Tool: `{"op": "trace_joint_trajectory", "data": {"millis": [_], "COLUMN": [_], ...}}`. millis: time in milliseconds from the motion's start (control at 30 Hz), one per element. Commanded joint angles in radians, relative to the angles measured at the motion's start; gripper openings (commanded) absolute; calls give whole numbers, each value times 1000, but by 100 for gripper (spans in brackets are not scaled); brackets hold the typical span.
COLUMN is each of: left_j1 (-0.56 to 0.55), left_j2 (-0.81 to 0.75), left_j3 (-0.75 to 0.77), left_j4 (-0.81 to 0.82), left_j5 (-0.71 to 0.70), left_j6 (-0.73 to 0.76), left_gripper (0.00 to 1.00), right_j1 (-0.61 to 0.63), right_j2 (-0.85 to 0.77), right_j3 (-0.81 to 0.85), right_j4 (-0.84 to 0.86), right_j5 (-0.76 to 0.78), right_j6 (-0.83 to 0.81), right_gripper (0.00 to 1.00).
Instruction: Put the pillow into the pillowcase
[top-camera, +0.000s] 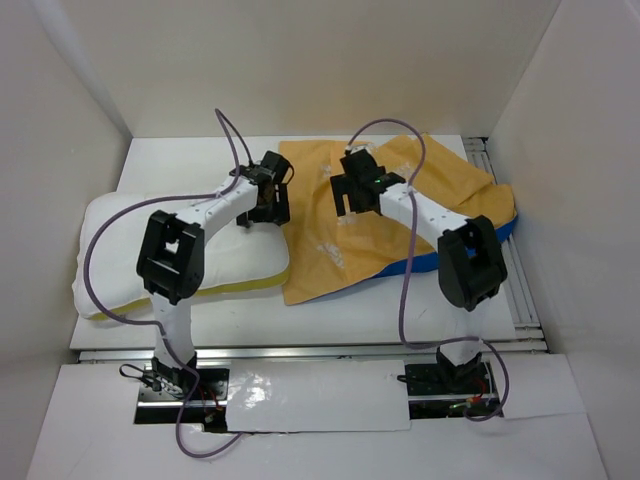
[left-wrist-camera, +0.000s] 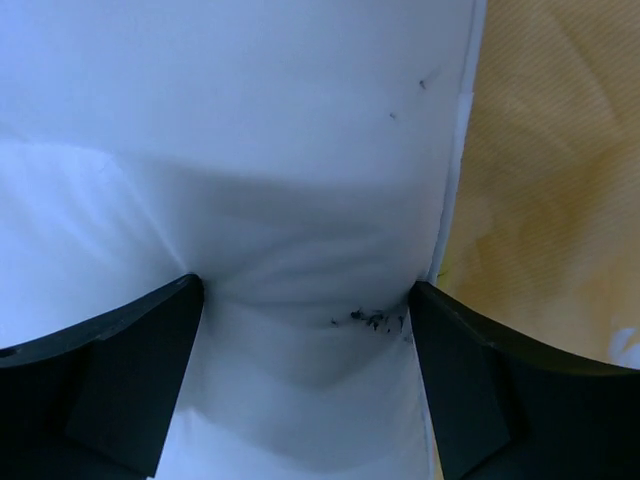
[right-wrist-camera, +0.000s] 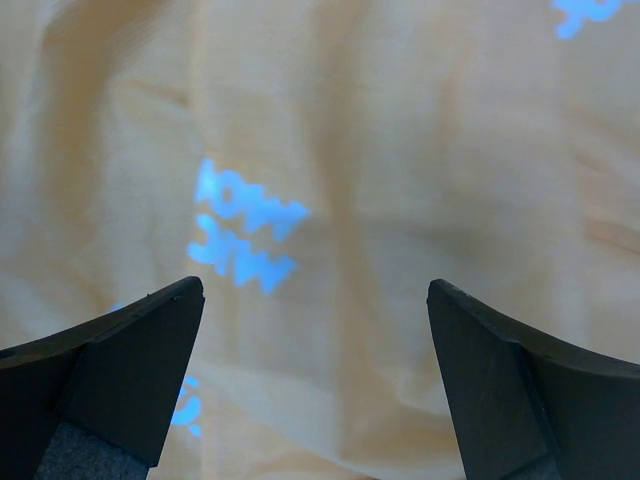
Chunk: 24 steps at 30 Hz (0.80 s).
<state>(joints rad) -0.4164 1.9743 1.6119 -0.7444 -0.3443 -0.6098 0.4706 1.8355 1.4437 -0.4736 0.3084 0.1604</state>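
My right gripper should next go down and over toward the pillow, onto the orange cloth by the blue lettering.
The white pillow lies on the left half of the table, with a pale yellow edge along its near side. The pillowcase lies spread to its right, orange-yellow side up, a blue strip showing at its near right edge. My left gripper stands open over the pillow's right end, close to the pillowcase's left edge. In the left wrist view the open left gripper straddles creased white pillow, with pillowcase to the right. My right gripper is open above the pillowcase, nothing between the fingers of the right gripper.
White walls enclose the table on the left, back and right. A metal rail runs along the table's right edge. Purple cables loop from both arms. A white sheet covers the near ledge between the arm bases.
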Motion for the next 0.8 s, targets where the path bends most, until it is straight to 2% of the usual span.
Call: {"op": "trace_joint_trajectory", "data": {"millis": [0, 33, 100, 133, 167, 367, 567, 767], "left_j1": [16, 31, 59, 59, 74, 88, 88, 61], "left_j2": [41, 41, 41, 20, 6, -124, -314, -452], "left_j3": [7, -10, -71, -92, -111, -240, -319, -380], "left_j4": [0, 0, 16, 26, 39, 178, 289, 385], "left_j5": [20, 21, 36, 45, 57, 110, 143, 183], "left_j6": [-44, -57, -70, -70, -70, -19, 54, 120], "left_gripper": [95, 76, 52, 32, 1, 0, 0, 0], "right_j1": [48, 48, 48, 57, 57, 89, 99, 66], "right_j2": [65, 79, 120, 134, 161, 277, 378, 378], "right_j3": [90, 113, 133, 150, 161, 277, 330, 302], "right_j4": [-31, -31, -31, -31, -19, -19, -86, -129], "right_j5": [73, 74, 35, 23, 9, 15, 243, 311], "right_j6": [21, 21, 30, 30, 30, 48, 131, 178], "right_gripper": [100, 100, 100, 100, 100, 100, 97, 90]}}
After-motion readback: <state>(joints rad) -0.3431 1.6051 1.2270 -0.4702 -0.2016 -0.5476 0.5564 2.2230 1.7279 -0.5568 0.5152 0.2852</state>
